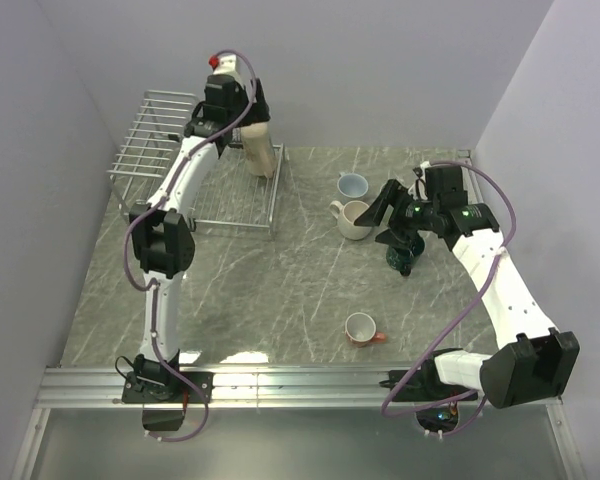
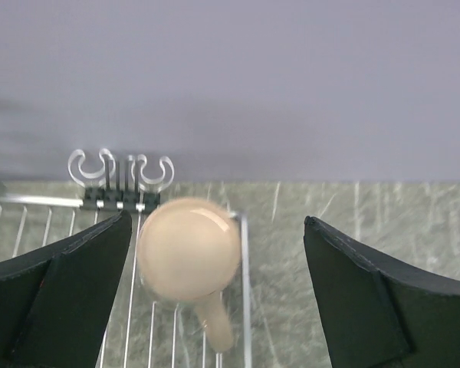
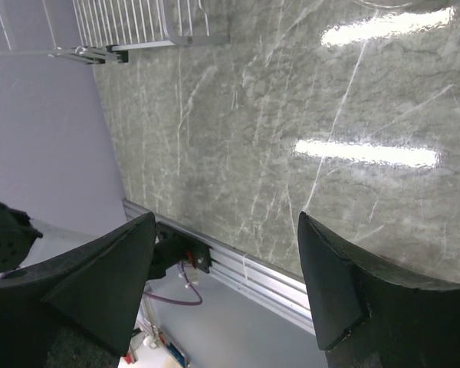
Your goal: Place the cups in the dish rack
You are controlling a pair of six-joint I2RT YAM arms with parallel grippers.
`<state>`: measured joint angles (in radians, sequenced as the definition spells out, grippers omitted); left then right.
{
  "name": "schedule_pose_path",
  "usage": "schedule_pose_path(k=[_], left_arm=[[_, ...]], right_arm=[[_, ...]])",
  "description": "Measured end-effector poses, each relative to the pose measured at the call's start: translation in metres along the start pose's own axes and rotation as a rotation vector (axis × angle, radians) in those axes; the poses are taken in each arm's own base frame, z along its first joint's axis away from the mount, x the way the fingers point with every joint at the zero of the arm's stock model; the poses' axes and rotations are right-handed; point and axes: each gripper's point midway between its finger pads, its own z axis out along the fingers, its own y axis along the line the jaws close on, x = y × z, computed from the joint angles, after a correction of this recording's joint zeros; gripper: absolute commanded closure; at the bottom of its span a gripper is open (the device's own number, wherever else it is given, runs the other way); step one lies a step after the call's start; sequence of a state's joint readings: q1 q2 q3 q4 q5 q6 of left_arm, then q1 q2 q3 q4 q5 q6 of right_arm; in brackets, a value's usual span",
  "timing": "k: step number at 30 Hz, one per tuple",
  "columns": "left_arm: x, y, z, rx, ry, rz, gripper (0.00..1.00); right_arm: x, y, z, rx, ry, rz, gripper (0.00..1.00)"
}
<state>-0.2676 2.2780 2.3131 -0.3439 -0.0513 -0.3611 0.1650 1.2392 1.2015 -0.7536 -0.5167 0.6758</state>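
I will next tip my right gripper down and lower it onto the cream-white cup's rim by the dark cup [image 1: 369,223], the rim part nearest its open fingers.
The silver wire dish rack [image 1: 170,150] stands at the far left. A tall beige cup [image 1: 263,152] stands in its right end, bottom up in the left wrist view [image 2: 188,245], with its handle toward the camera. My left gripper [image 1: 248,112] is open above it, its fingers [image 2: 77,284] on either side and apart from it. My right gripper [image 1: 388,218] is open and empty [image 3: 226,218], just right of a cream-white cup [image 1: 355,220]. A pale blue cup [image 1: 353,185], a dark cup [image 1: 402,258] and a small orange-red cup [image 1: 361,328] sit on the table. No pale green cup shows.
The rack's right rim [image 2: 244,291] runs beside the beige cup. Grey walls close in the table on the left, back and right. The right wrist view shows marbled tabletop [image 3: 291,115], the rack's corner [image 3: 138,23] and the aluminium front rail [image 3: 261,272].
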Motion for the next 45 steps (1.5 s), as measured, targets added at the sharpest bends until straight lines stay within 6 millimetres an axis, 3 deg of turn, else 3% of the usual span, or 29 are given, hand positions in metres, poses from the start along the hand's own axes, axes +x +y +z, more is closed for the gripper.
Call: schedule_pose_path(k=[6, 14, 17, 21, 25, 29, 33, 36, 39, 43, 44, 45], left_arm=[[-0.049, -0.012, -0.025, 0.014, -0.115, -0.014, 0.01], [-0.071, -0.020, -0.052, 0.030, -0.152, -0.065, 0.01], [-0.086, -0.027, -0.073, 0.046, -0.177, -0.086, 0.01], [-0.096, -0.042, -0.117, 0.078, -0.193, -0.105, 0.01], [-0.082, -0.068, -0.164, 0.134, -0.168, -0.111, 0.00], [-0.041, -0.084, -0.200, 0.190, -0.089, -0.114, 0.01], [0.003, -0.075, -0.219, 0.179, 0.005, -0.114, 0.00], [0.027, -0.063, -0.230, 0.154, 0.053, -0.109, 0.01], [0.040, -0.053, -0.243, 0.131, 0.078, -0.105, 0.01], [0.039, -0.048, -0.256, 0.121, 0.075, -0.103, 0.01], [0.037, -0.048, -0.258, 0.122, 0.069, -0.104, 0.01], [0.035, -0.048, -0.260, 0.122, 0.064, -0.105, 0.01]], right_arm=[[0.005, -0.005, 0.001, 0.000, 0.001, 0.008, 0.18], [0.007, -0.010, 0.004, 0.008, -0.001, 0.013, 0.19], [0.001, -0.017, 0.010, 0.048, -0.007, 0.016, 0.25], [-0.021, -0.028, 0.028, 0.137, -0.014, 0.026, 0.32], [-0.042, -0.042, 0.055, 0.218, -0.004, 0.039, 0.39], [-0.059, -0.066, 0.077, 0.339, 0.007, 0.034, 0.42], [-0.073, -0.089, 0.095, 0.440, 0.007, 0.001, 0.43], [-0.072, -0.103, 0.106, 0.487, 0.027, -0.005, 0.44], [-0.071, -0.112, 0.118, 0.514, 0.047, -0.006, 0.44], [-0.075, -0.115, 0.137, 0.533, 0.062, -0.018, 0.46], [-0.075, -0.115, 0.142, 0.535, 0.066, -0.022, 0.47], [-0.076, -0.115, 0.147, 0.539, 0.068, -0.028, 0.54]])
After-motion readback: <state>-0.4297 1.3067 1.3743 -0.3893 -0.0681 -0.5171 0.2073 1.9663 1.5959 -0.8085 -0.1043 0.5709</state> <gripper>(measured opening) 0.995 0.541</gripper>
